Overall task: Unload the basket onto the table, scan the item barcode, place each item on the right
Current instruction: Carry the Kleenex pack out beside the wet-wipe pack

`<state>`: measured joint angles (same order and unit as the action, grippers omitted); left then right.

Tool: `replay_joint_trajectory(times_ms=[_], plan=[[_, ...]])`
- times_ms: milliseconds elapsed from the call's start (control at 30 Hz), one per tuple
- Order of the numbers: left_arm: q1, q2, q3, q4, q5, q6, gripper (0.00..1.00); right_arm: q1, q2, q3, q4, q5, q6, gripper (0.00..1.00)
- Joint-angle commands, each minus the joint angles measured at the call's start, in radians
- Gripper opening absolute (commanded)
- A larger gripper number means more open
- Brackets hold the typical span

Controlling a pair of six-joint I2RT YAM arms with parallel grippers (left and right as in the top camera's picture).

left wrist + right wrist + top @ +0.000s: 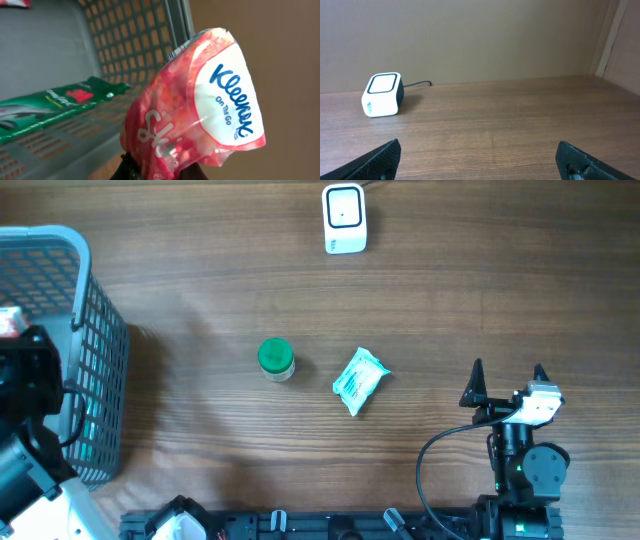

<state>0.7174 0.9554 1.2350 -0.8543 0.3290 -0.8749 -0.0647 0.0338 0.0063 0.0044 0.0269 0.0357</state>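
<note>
My left gripper will next swing across and down beside the teal-and-white packet and let go of the pack [9, 323], because that spot is to the gripper's right in the overhead view.
My left gripper [157, 173] is shut on the bottom edge of a pink Kleenex tissue pack [200, 105], holding it upright beside the grey basket's mesh wall [135, 40]. No barcode shows on the facing side. In the overhead view only a corner of the pack [9, 323] shows above the left arm, over the basket [100, 350]. The white scanner [344, 218] stands at the table's far edge and is also in the right wrist view as the scanner [382, 94]. My right gripper [508, 382] rests open near the front right, nothing between its fingers [382, 159].
A green-lidded jar [275, 359] and a teal-and-white packet [359, 380] lie mid-table. Inside the basket lies a green packet [55, 102]. The scanner's cable [417, 84] runs back toward the wall.
</note>
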Motion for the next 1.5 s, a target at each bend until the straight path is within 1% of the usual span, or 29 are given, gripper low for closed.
replay_joint_trajectory(times_ms=[0,133,167,300,400,500,567,633,700,800,867,933,967,1100,1300,1467], plan=[[-0.042,-0.007,0.006,0.025,0.022,-0.001,0.04,-0.006,-0.003,-0.001,0.003,-0.009,-0.010,1.00],[-0.114,-0.007,0.006,0.056,0.150,-0.001,0.04,-0.006,-0.003,-0.001,0.003,-0.009,-0.010,1.00],[-0.150,-0.008,0.006,0.050,0.175,-0.001,0.04,-0.006,-0.003,-0.001,0.003,-0.009,-0.010,1.00],[-0.323,-0.002,0.006,-0.014,0.173,0.000,0.04,-0.006,-0.003,-0.001,0.003,-0.009,-0.010,1.00],[-0.488,0.017,0.006,-0.032,0.137,0.011,0.04,-0.006,-0.003,-0.001,0.003,-0.009,-0.010,1.00],[-0.711,0.055,0.006,-0.033,0.024,0.011,0.04,-0.006,-0.003,-0.001,0.003,-0.009,-0.010,1.00],[-0.866,0.100,0.006,-0.034,-0.051,0.011,0.04,-0.006,-0.003,-0.001,0.003,-0.009,-0.010,1.00],[-0.969,0.140,0.006,-0.034,-0.080,0.010,0.04,-0.006,-0.003,-0.001,0.003,-0.009,-0.010,1.00],[-1.102,0.204,0.006,-0.033,-0.119,0.006,0.04,-0.006,-0.003,-0.001,0.003,-0.009,-0.010,1.00],[-1.255,0.306,0.006,-0.019,-0.188,-0.001,0.04,-0.006,-0.003,-0.001,0.003,-0.009,-0.010,1.00],[-1.331,0.380,0.006,0.014,-0.208,-0.001,0.04,-0.006,-0.003,-0.001,0.003,-0.009,-0.010,1.00],[-1.397,0.468,0.006,0.076,-0.207,0.000,0.04,-0.006,-0.003,-0.001,0.003,-0.009,-0.010,1.00],[-1.440,0.534,0.006,0.135,-0.207,0.007,0.04,-0.006,-0.003,-0.001,0.003,-0.009,-0.010,1.00],[-1.518,0.686,0.006,0.275,-0.204,0.007,0.04,-0.006,-0.003,-0.001,0.003,-0.009,-0.010,1.00],[-1.599,0.884,0.006,0.461,-0.117,0.007,0.04,-0.006,-0.003,-0.001,0.003,-0.009,-0.010,1.00],[-1.617,0.961,0.006,0.486,-0.117,0.006,0.04,-0.006,-0.003,-0.001,0.003,-0.009,-0.010,1.00]])
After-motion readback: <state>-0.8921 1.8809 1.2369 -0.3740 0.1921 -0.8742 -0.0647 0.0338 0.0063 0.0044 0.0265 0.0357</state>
